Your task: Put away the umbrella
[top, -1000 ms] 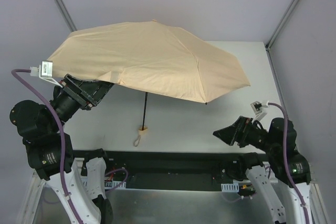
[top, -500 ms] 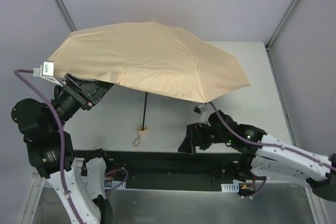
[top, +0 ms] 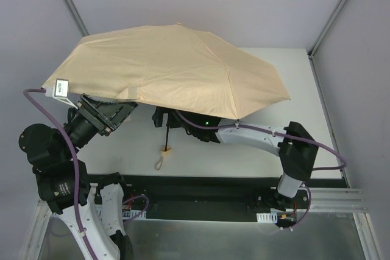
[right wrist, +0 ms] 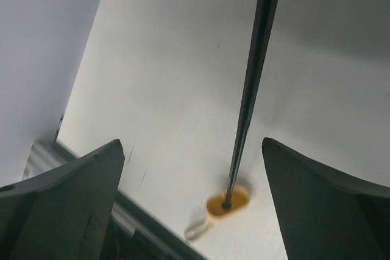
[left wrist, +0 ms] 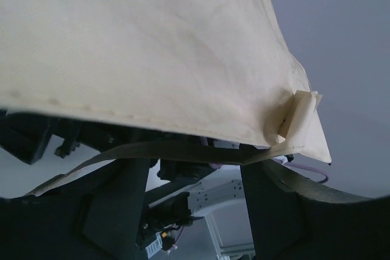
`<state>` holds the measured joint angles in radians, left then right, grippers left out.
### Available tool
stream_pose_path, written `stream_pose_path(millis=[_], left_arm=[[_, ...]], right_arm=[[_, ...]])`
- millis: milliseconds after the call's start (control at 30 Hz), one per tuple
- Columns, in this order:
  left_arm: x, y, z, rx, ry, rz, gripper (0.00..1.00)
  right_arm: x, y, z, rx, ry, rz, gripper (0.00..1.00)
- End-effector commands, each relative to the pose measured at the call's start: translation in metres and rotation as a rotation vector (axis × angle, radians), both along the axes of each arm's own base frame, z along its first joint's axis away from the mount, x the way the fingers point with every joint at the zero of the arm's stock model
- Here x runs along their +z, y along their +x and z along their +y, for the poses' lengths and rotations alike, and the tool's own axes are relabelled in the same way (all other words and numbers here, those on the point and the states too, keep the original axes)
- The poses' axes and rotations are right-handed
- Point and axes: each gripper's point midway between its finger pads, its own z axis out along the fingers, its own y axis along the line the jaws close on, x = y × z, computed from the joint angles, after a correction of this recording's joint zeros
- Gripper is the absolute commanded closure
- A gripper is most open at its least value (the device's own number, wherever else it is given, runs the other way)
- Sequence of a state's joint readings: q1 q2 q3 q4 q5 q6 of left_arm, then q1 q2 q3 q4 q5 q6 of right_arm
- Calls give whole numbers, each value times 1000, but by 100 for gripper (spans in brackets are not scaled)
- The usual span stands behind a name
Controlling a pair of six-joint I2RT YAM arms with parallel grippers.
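The umbrella's thin dark stem is between my right gripper's fingers, toward the right in the wrist view, so I will ease over and close.
The umbrella point(top: 177, 68) stands open on the white table, its beige canopy tilted. Its thin dark shaft point(top: 167, 131) runs down to the pale knob handle point(top: 165, 148), which has a loop strap. My right gripper point(top: 159, 117) reaches under the canopy, open, level with the shaft. In the right wrist view the shaft point(right wrist: 253, 77) and handle point(right wrist: 228, 201) lie between the wide-apart fingers point(right wrist: 67, 193), untouched. My left gripper point(top: 113, 114) is open under the canopy's left edge. In the left wrist view the fabric point(left wrist: 140, 47) and its strap tab point(left wrist: 298, 114) hang just above the gripper point(left wrist: 195, 211).
The table point(top: 292, 77) is white, with grey walls around it and a frame post at the back right corner. A black rail point(top: 201, 190) runs along the near edge between the arm bases. The right arm point(top: 262, 138) stretches across the table's front.
The right arm has swung from the right side leftward under the canopy, up to the shaft. The left gripper has shifted slightly, and the canopy's left edge now hangs lower over it.
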<state>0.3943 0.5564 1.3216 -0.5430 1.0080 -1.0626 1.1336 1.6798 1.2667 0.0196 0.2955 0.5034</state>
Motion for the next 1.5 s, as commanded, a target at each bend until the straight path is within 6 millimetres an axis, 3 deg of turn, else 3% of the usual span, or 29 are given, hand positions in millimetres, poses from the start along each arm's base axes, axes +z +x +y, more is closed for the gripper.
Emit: stream_pose_path(millis=[0, 133, 267, 467, 633, 833, 933, 1100, 1267, 1367, 1467], left_arm=[[-1, -10, -6, -29, 7, -25, 41], [-8, -17, -9, -35, 19, -28, 41], [-17, -28, -13, -25, 56, -45, 41], [-34, -54, -19, 12, 155, -77, 38], [-46, -86, -25, 72, 286, -124, 36], [-61, -123, -30, 168, 376, -182, 37], [-71, -126, -30, 176, 363, -155, 39], [-85, -105, -34, 84, 269, -74, 39], [-68, -73, -49, -48, 137, -70, 32], [-66, -55, -40, -5, 20, -20, 26], [-57, -51, -41, -38, -2, -43, 21]], right_arm=[[15, 53, -10, -200, -82, -88, 3], [-3, 75, -24, -267, -154, -34, 13], [-2, 89, -9, -195, -118, -9, 31], [18, 102, 11, -116, -24, 21, 76], [51, 95, 12, -44, 80, 76, 100], [120, 65, -8, 92, 279, 176, 100], [147, 50, -28, 162, 345, 209, 100], [191, 25, -55, 276, 521, 232, 100], [246, -8, -65, 433, 698, 166, 100], [258, -13, -69, 465, 725, 113, 100], [263, -12, -70, 460, 742, 97, 100]])
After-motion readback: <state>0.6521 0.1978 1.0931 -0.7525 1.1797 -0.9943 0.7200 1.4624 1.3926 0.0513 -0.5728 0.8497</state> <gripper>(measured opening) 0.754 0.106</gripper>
